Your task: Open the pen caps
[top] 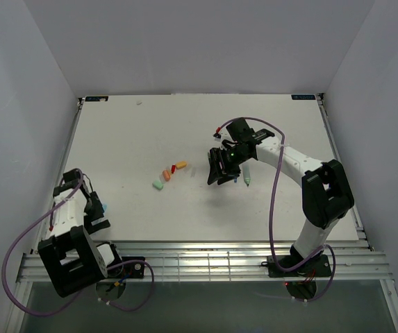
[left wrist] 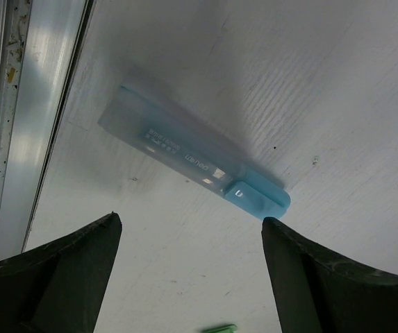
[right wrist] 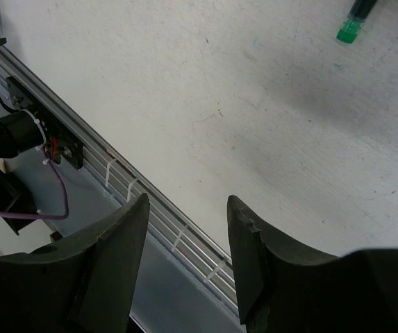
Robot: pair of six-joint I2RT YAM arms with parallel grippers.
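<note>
I will next move my left gripper down and to the right in its wrist view, where the highlighter's darker blue end point(top: 104, 207) point(left wrist: 258, 198) is below it, and close around that end.
A row of small pens lies mid-table: green point(top: 160, 184), orange point(top: 166, 175), red point(top: 173, 170) and orange-yellow point(top: 180, 165). A teal pen point(top: 247, 178) lies to the right of my right gripper point(top: 221, 172), which hovers open and empty above the table. In the right wrist view the gripper point(right wrist: 187, 201) is open and a green-tipped pen point(right wrist: 355, 19) lies at the top right. My left gripper point(left wrist: 189, 220) is open and empty at the near left. A pale blue highlighter point(left wrist: 185, 154) with a darker blue end lies just beyond its fingertips. A green piece point(left wrist: 216, 327) shows at the bottom edge.
A metal rail point(top: 205, 260) runs along the table's near edge and also shows in the right wrist view point(right wrist: 115, 170). The table's near edge rail point(left wrist: 18, 125) lies close to the highlighter. White walls enclose the table on three sides.
</note>
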